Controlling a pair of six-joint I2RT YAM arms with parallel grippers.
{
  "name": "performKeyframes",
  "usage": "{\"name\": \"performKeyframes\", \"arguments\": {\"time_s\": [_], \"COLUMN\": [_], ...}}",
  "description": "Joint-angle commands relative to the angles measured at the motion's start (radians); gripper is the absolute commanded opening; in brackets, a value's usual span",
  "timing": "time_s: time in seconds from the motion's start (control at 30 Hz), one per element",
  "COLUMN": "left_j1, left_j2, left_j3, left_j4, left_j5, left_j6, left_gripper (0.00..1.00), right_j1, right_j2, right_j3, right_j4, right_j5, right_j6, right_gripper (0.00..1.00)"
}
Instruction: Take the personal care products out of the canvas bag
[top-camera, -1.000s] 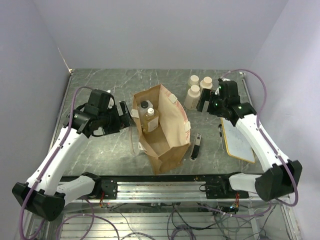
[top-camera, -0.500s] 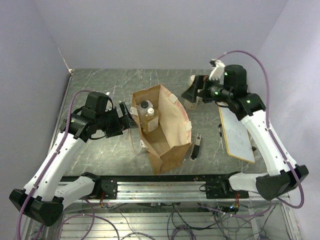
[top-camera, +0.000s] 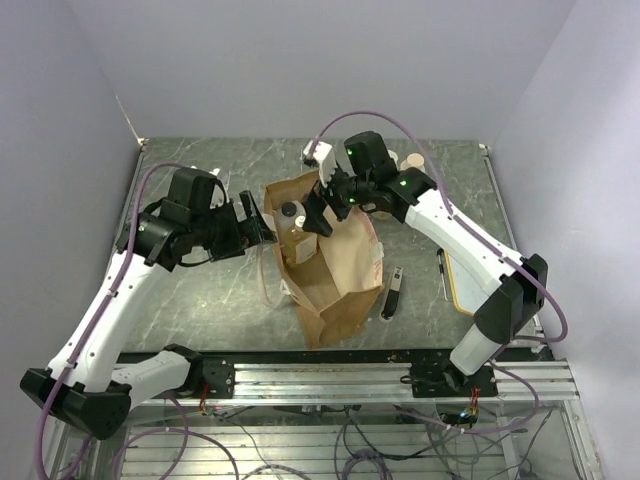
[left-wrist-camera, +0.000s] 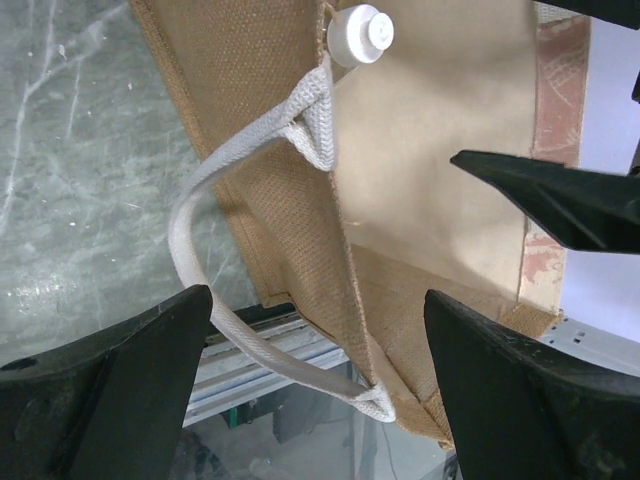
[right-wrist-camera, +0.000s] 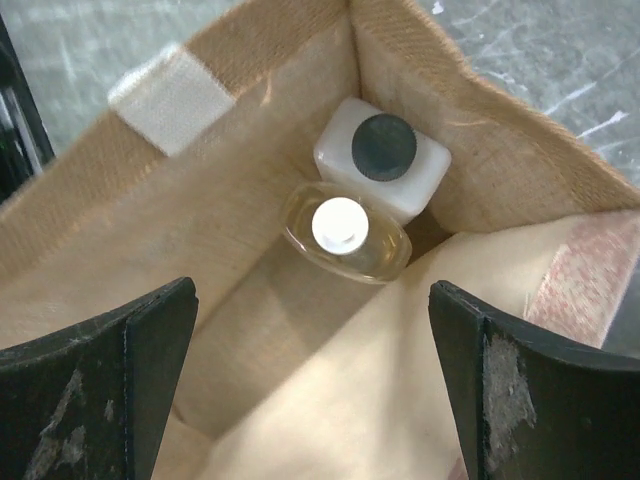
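Observation:
The right gripper turns and moves down through the bag's opening next, fingers around the small clear bottle (top-camera: 301, 239) (right-wrist-camera: 348, 236), since it's nearer the bag's middle than the black-capped one.
The canvas bag (top-camera: 330, 265) stands open mid-table. Inside it, against the far-left corner, stand a translucent white bottle with a black cap (right-wrist-camera: 383, 150) and a small clear bottle with a white cap (right-wrist-camera: 345, 235); both also show in the top view (top-camera: 292, 214). My right gripper (right-wrist-camera: 312, 300) is open and empty, hovering above the bag's mouth (top-camera: 318, 212). My left gripper (left-wrist-camera: 318, 300) is open, its jaws on either side of the bag's left wall and cream strap handle (left-wrist-camera: 215, 190). One cream bottle (top-camera: 412, 160) shows at the back right; the others are hidden behind the right arm.
A black marker (top-camera: 392, 292) lies right of the bag. A white wood-framed board (top-camera: 470, 285) lies at the right edge, with a pen (top-camera: 441, 262) beside it. A metal rail (top-camera: 320, 375) runs along the near edge.
My right arm has swung left from the cream bottles at the back right to above the bag's mouth. My left gripper has risen slightly at the bag's left rim.

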Motion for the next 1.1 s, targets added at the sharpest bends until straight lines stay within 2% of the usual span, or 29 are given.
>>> {"name": "performKeyframes", "arguments": {"time_s": [0.0, 0.13, 0.23, 0.37, 0.5, 0.67, 0.9, 1.07], "left_j1": [0.005, 0.005, 0.005, 0.005, 0.007, 0.007, 0.011, 0.015], "left_j2": [0.011, 0.030, 0.053, 0.087, 0.123, 0.172, 0.202, 0.226], "left_j3": [0.037, 0.043, 0.095, 0.177, 0.203, 0.242, 0.244, 0.267], "left_j4": [-0.048, -0.066, -0.101, -0.149, -0.151, -0.169, -0.148, -0.159], "left_j5": [-0.040, -0.072, -0.100, -0.161, -0.170, -0.196, -0.193, -0.200], "left_j6": [0.058, 0.073, 0.093, 0.148, 0.175, 0.212, 0.239, 0.255], "left_gripper": [0.98, 0.98, 0.98, 0.98, 0.98, 0.98, 0.98, 0.98], "right_j1": [-0.002, -0.001, -0.007, -0.010, -0.020, -0.023, -0.023, -0.019], "right_j2": [-0.010, -0.056, -0.031, 0.061, 0.109, 0.149, 0.207, 0.255], "right_j3": [-0.033, -0.170, -0.192, -0.131, -0.128, -0.143, -0.163, -0.130], "right_j4": [-0.019, 0.017, 0.060, -0.017, -0.001, 0.001, 0.034, 0.022], "right_j5": [-0.131, -0.216, -0.208, -0.170, -0.184, -0.219, -0.244, -0.326], "right_j6": [-0.467, -0.868, -0.937, -1.058, -1.084, -1.107, -1.116, -1.125], "right_gripper": [1.00, 1.00, 1.00, 1.00, 0.98, 0.89, 0.88, 0.86]}}
